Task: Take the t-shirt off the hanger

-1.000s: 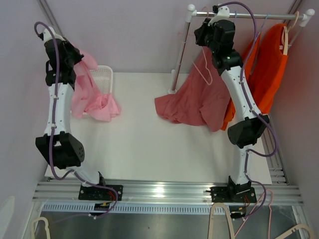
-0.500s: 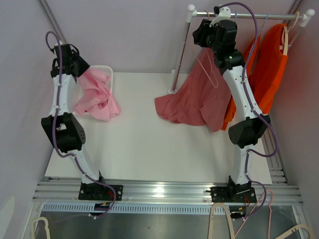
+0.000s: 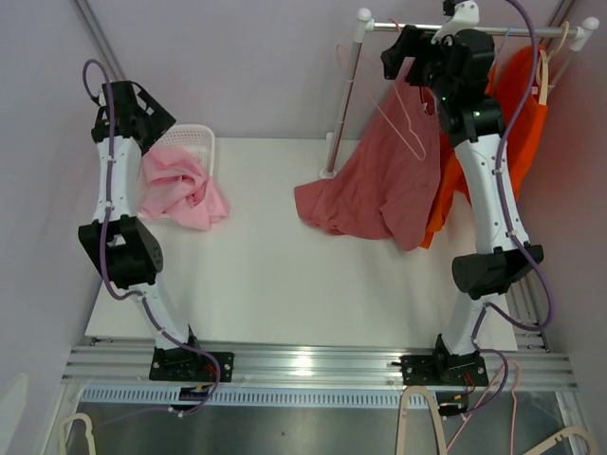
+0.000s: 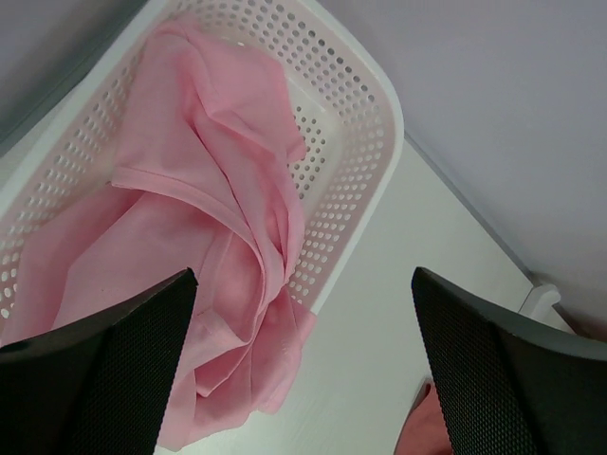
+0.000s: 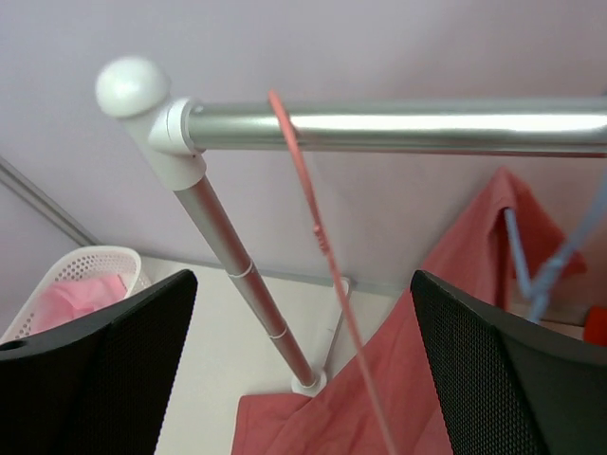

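The red t-shirt hangs on the blue hanger and the pink hanger (image 3: 403, 118) is bare, so next my right gripper will shift along the bar onto the blue hanger's neck.
The pink t-shirt (image 3: 180, 190) lies crumpled in the white basket (image 3: 202, 137), one part spilling over its near rim onto the table. My left gripper (image 3: 150, 116) hangs open just above it, nothing between its fingers; its wrist view shows the pink t-shirt (image 4: 190, 218) and basket rim (image 4: 375, 95) below the left gripper (image 4: 303, 280). The bare pink wire hanger (image 3: 403, 118) hangs by its hook from the metal rail (image 3: 517, 30). My right gripper (image 3: 400, 52) is open beside it, apart from it. In the right wrist view the hanger (image 5: 327, 246) crosses between the fingers of the right gripper (image 5: 303, 280).
A red t-shirt (image 3: 379, 190) hangs from the rail on a blue hanger (image 5: 560, 265) and drapes onto the table. An orange t-shirt (image 3: 517, 123) hangs at the far right. The rail's white post (image 5: 242, 275) stands at the back edge.
Both grippers have opened. The left one lowered the pink t-shirt and let it drop into the basket. The right one released the pink hanger on the rail and moved up and right.
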Available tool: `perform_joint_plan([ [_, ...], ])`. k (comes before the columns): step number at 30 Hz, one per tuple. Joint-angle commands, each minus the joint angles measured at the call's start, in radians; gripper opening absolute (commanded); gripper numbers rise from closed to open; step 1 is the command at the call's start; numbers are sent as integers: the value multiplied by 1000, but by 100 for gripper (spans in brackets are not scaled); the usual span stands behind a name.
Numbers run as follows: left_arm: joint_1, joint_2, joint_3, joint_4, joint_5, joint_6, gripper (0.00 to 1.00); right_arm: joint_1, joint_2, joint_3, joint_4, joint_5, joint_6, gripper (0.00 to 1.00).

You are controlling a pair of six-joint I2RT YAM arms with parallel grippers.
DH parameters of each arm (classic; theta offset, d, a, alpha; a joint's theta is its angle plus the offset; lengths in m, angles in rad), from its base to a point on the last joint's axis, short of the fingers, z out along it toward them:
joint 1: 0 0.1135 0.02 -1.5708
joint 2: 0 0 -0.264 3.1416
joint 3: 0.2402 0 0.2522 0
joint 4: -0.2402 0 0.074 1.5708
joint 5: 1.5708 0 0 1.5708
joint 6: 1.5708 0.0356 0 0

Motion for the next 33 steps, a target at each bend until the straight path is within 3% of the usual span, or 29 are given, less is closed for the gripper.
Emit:
perform_joint_plan([
  [1,-1,-91,115,-63,-46,-10,99,-33,-87,15,-50,-3,-8,100],
  [5,-13,-163,132,-166,-24,-56,100,-55,-136,-12,-84,33,-28,99],
  [8,-58,-313,-81,-27,-17,-54,99,-76,-122,9,-120,69,-39,100],
  [11,-127,-419,-173,41,-52,-32,100,-107,-75,58,-172,106,-38,99],
  [15,-263,-445,-117,6,-155,28,99,-130,-13,100,-209,101,-34,98],
  [19,-363,-499,-120,29,-152,35,99,-145,27,103,-206,90,-30,98],
  [29,-512,-596,-156,113,-224,116,99,-173,102,132,-131,40,-15,95],
  [32,-526,-604,-156,126,-247,136,99,-173,122,152,-130,29,-15,75],
  [33,-529,-604,-152,127,-250,139,100,-173,123,152,-125,27,-16,49],
])
